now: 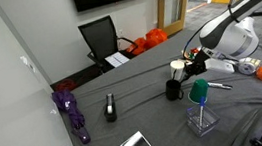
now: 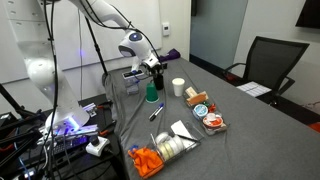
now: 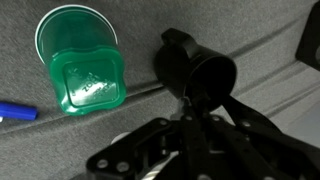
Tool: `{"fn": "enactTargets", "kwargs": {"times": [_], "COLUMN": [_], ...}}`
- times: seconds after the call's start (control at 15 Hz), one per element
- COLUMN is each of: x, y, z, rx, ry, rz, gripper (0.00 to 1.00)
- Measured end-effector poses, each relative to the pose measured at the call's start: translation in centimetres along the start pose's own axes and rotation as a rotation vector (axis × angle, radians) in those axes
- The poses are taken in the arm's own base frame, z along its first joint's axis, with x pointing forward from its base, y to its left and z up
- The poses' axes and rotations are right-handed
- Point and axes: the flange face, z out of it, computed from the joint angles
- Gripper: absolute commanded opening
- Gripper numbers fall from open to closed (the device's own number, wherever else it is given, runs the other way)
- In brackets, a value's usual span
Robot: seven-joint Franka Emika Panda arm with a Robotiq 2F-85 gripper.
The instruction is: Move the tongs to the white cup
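The white cup stands upright, so the robot's gripper needs to rise clear of the black cup's rim, move over the white cup's opening (image 2: 178,80) and go down to let go of the tongs there.
The gripper (image 3: 185,103) hangs right over the rim of the black cup (image 3: 200,70), and its fingers are pressed together. Only a part of the black tongs (image 3: 185,100) shows at the fingertips, by the black cup; the rest is hidden by the fingers. In both exterior views the gripper (image 1: 184,68) (image 2: 153,66) is low over the black cup (image 1: 173,89). The white cup (image 2: 178,87) stands upright on the grey table, a short way from the gripper. It is partly in the wrist view, mostly hidden behind the gripper.
A green-topped cup (image 3: 80,60) (image 2: 151,92) (image 1: 200,93) stands beside the black cup. A blue marker (image 3: 15,111) (image 2: 157,112) lies near it. A purple object (image 1: 72,105), a black stapler (image 1: 110,108), a tape roll (image 2: 175,148) and orange bits (image 2: 148,160) lie on the table.
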Motion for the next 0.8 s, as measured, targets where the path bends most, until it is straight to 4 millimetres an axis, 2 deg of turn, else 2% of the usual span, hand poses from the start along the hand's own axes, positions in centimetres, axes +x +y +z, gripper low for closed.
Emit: {"fn": "enactTargets", "kwargs": {"times": [0.8], "x": [-0.8], "y": [0.1], "z": [-6.4], "rx": [0.084], "ry": [0.031], "rz": [-0.001], "gripper": [0.01]}}
